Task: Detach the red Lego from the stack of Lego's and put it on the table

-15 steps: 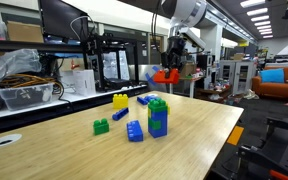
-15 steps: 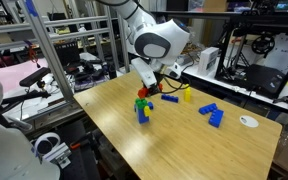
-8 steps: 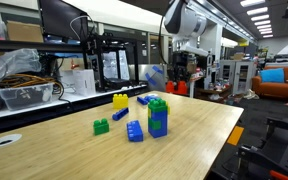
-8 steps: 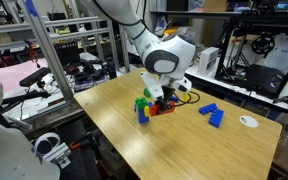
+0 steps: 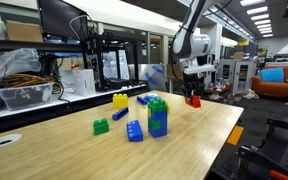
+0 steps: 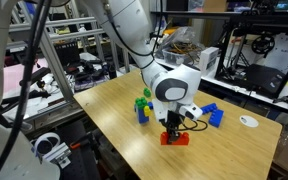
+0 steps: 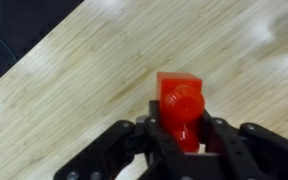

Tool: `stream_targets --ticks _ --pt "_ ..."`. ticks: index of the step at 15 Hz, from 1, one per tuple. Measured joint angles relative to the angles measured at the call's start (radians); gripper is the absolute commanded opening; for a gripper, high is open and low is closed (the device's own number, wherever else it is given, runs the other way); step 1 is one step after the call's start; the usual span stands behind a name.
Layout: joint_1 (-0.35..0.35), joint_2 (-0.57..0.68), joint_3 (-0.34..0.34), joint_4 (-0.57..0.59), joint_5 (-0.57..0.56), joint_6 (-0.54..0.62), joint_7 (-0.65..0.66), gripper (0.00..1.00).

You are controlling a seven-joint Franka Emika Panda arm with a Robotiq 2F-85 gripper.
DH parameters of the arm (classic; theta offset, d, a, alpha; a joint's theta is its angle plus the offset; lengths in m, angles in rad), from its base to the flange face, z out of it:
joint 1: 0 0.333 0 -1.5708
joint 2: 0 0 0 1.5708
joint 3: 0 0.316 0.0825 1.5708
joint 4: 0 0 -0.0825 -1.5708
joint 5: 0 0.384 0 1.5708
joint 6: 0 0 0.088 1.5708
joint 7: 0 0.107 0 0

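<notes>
The gripper moves down and slightly away from the table's edge onto the bare wood next, then opens, since the red Lego hangs above clear tabletop.
My gripper is shut on the red Lego and holds it low over the table, clear of the wood. In an exterior view the gripper and red Lego are well away from the stack of Lego's. The stack stands upright, green above blue, with no red brick on it. In the wrist view the red Lego sits between the black fingers over bare wood grain.
A yellow brick, a small green brick and loose blue bricks lie near the stack. The blue bricks lie beyond the gripper. A white grommet is in the tabletop. Shelves and machines surround the table.
The gripper has carried the red Lego away from the stack and down toward the tabletop. The stack and the loose bricks have not moved.
</notes>
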Motion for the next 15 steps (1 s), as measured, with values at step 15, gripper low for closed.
stream_targets --ticks 15 --pt "0.020 0.159 0.020 0.135 0.035 0.026 0.135 0.11"
